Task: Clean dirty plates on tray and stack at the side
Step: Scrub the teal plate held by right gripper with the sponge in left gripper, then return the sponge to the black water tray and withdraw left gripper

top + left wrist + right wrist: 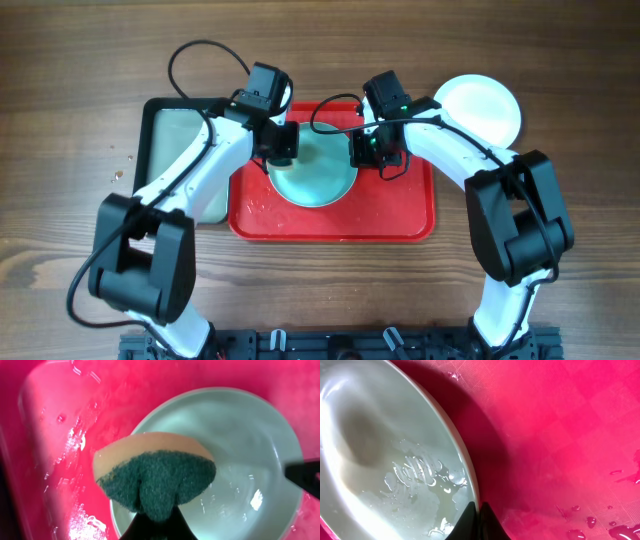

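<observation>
My left gripper will rise, move over the black-rimmed tray (172, 140) and go down to release the sponge, because the tray is to its left in the overhead view.
A pale aqua plate (314, 175) lies on the red tray (400, 215), wet inside. My left gripper (280, 143) is shut on a sponge (155, 475), green on top and orange underneath, held over the plate's (240, 455) left rim. My right gripper (368, 148) is shut on the plate's right rim (470, 485), one finger on each side of it (477, 515). A white plate (480, 108) lies on the table right of the tray. A third plate does not show.
A black-rimmed tray (165, 150) with a pale floor stands left of the red tray, under my left arm. Water drops lie on the red tray floor (580, 520). Bare wood table surrounds both trays.
</observation>
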Available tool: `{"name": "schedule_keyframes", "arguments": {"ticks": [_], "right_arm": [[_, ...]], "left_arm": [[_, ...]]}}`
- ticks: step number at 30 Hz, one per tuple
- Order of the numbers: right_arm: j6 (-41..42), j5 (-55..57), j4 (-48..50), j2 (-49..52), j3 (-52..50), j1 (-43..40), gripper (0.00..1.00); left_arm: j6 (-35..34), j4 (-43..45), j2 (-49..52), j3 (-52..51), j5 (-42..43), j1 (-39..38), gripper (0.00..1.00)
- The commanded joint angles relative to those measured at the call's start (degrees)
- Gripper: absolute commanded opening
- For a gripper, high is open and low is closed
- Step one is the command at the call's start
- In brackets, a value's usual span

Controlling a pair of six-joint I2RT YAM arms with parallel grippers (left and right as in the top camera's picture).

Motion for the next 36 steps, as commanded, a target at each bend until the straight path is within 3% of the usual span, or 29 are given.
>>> {"name": "schedule_keyframes", "arguments": {"ticks": [1,9,12,18,20,23,28,33,36], "right_arm": [[-0.2,-0.5,0.2,-0.3,-0.2,0.2,0.04],[-0.2,-0.5,0.1,-0.3,-0.2,0.2,0.04],[-0.2,-0.5,0.1,-0.3,-0.2,0.2,0.04],[-0.2,-0.5,0.0,-0.3,-0.2,0.2,0.04],[-0.2,-0.5,0.0,-0.3,-0.2,0.2,0.11],[-0.2,-0.5,0.1,-0.3,-0.2,0.2,0.22],[-0.2,-0.5,0.1,-0.3,-0.2,0.2,0.34],[2.1,0.9,0.0,-0.3,-0.2,0.2,0.34],[3.2,1.6,0.0,-0.3,-0.2,0.2,0.27]], "left_arm": [[0.5,3.8,4.2,-1.6,-1.0,-0.4,0.04],[-2.8,-2.5,8.4,-2.6,4.5,-2.9,0.04],[-4.0,-2.1,8.4,-2.6,12.4,-4.8,0.04],[-8.0,0.5,8.4,-2.5,18.0,-7.9,0.04],[-8.4,0.4,7.5,-1.7,17.0,-7.8,0.04],[-8.4,0.2,2.8,0.9,6.1,-6.2,0.04],[-5.2,-1.3,-5.9,3.1,-2.7,-0.1,0.04],[4.1,-5.7,-9.8,3.1,-2.7,13.8,0.04],[7.2,-5.6,-9.0,3.1,-2.7,21.6,0.04]]}}
